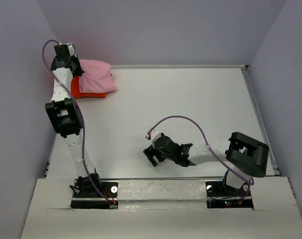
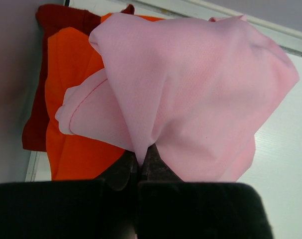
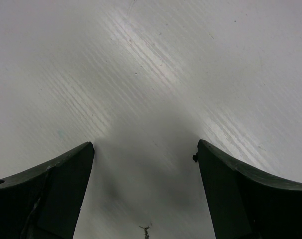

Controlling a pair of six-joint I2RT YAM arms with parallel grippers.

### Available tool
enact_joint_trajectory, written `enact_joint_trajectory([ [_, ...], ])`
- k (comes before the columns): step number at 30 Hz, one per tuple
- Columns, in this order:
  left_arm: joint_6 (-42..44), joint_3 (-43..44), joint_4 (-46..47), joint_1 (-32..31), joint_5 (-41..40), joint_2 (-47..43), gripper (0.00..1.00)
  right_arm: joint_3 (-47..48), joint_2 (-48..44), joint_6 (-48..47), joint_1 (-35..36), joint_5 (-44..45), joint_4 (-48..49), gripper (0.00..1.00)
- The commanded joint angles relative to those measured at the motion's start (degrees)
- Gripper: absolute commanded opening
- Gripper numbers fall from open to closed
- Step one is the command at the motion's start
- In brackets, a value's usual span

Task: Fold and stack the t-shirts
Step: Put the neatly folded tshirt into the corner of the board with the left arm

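The pink t-shirt (image 1: pixel 96 77) hangs over onto bare table on its opposite side. My left gripper should move toward the wall beside it and pull the pink t-shirt over the exposed orange one.
A light pink t-shirt (image 1: pixel 96 77) lies bunched at the table's far left corner, on top of a bright orange t-shirt (image 1: pixel 88 92) that shows below it. My left gripper (image 1: pixel 74 67) is at the pink shirt's left side. In the left wrist view the pink t-shirt (image 2: pixel 191 89) hangs in folds over the orange t-shirt (image 2: pixel 74 99), and my left gripper (image 2: pixel 140 157) is shut on a pinch of pink cloth. My right gripper (image 1: pixel 152 155) rests low over bare table at the near middle. Through the right wrist camera that gripper (image 3: pixel 146 149) is open, nothing between its fingers.
A darker red cloth edge (image 2: pixel 39 104) shows under the orange shirt, by the left wall. The table (image 1: pixel 191 109) is white, with a raised rim (image 1: pixel 258 114) along its right side. Grey walls close in on the left, back and right.
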Motion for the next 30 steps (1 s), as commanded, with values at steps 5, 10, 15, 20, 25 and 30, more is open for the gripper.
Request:
enact_joint_trajectory([
  [5, -0.7, 9.1, 0.2, 0.7, 3.9, -2.9, 0.0, -1.2, 1.9, 0.4, 0.7, -1.2, -1.2, 0.89],
  [10, -0.7, 10.0, 0.4, 0.7, 5.0, -2.0, 0.0, -1.2, 2.0, 0.4, 0.7, -1.0, -1.2, 0.89],
  [15, 0.3, 8.4, 0.5, 0.7, 3.3, 0.1, 0.0, -1.2, 2.0, 0.4, 0.7, -0.9, -1.2, 0.89],
  [20, 1.1, 7.1, 0.2, 0.9, 0.9, 2.5, 0.0, -1.1, 2.4, 0.3, 0.7, -0.9, -1.2, 0.89],
  [25, 1.2, 5.7, 0.4, 2.1, 0.1, 3.3, 0.0, -1.1, 2.3, 0.3, 0.7, -0.8, -1.2, 0.89],
  [30, 1.3, 3.7, 1.1, 3.3, -3.1, 3.6, 0.0, -1.2, 2.1, 0.3, 0.7, -1.0, -1.2, 0.89],
])
